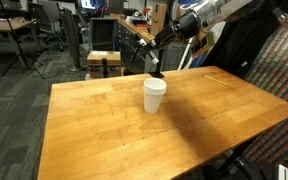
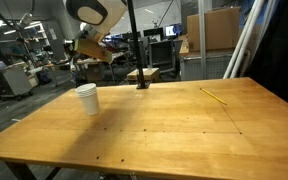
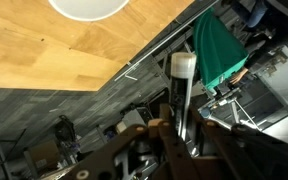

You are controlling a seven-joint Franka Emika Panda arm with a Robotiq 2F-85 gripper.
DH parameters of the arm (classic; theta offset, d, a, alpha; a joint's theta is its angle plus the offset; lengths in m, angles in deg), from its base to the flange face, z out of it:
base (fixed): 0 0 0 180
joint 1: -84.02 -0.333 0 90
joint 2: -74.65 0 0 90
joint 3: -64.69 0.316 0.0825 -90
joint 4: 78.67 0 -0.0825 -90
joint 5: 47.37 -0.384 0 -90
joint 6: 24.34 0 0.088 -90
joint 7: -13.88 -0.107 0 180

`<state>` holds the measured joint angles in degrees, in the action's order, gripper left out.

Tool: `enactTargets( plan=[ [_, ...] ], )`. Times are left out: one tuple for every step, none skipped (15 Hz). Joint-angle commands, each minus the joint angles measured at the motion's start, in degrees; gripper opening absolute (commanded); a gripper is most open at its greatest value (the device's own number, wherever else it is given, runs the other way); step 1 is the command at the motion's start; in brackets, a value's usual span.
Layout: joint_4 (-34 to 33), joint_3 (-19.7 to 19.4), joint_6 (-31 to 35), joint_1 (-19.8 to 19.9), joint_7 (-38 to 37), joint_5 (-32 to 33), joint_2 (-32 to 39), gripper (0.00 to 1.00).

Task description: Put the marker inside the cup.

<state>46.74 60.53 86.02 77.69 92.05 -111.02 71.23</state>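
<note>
My gripper should next move down toward the cup's opening [image 1: 155, 84] [image 3: 89, 5] and let go of the black marker, because the marker's tip is still outside the cup's rim.
The white cup [image 1: 155, 95] stands upright on the wooden table [image 1: 104, 135], near its far edge. It also shows in an exterior view [image 2: 87, 97] and at the top edge of the wrist view [image 3: 87, 8]. My gripper [image 1: 152, 55] hangs just above and behind the cup. In the wrist view the gripper [image 3: 174, 125] is shut on the marker [image 3: 182, 95], a thin black stick whose whitish end [image 3: 184, 65] points away from the jaws. The marker's tip [image 1: 158, 72] sits well above the cup's rim, outside the cup.
A thin yellow pencil-like stick [image 2: 216, 96] lies on the table toward one far corner. A black pole on a base [image 2: 140, 80] stands at the table's far edge. Chairs, desks and office clutter lie beyond the table.
</note>
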Motion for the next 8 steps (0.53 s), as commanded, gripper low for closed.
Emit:
enactTargets(
  plan=[
    [-3.55,1.75,-3.23,2.3,1.82,-2.43,3.89,0.09],
    [-3.99,1.94,-3.71,2.65,2.27,-2.63,4.61,0.09],
    [-4.38,2.14,-3.9,2.96,2.63,-2.71,5.23,0.09],
    [-4.82,2.28,-4.27,3.27,2.95,-2.8,5.84,0.09],
    [-5.08,2.36,-4.67,3.55,3.53,-3.01,6.41,0.09],
    [-5.3,2.45,-4.95,3.81,3.94,-3.22,6.91,0.09],
    [-5.49,2.49,-5.46,4.07,4.42,-3.41,7.4,0.09],
    [-5.64,2.54,-5.95,4.32,5.15,-3.7,7.93,0.09]
  ],
)
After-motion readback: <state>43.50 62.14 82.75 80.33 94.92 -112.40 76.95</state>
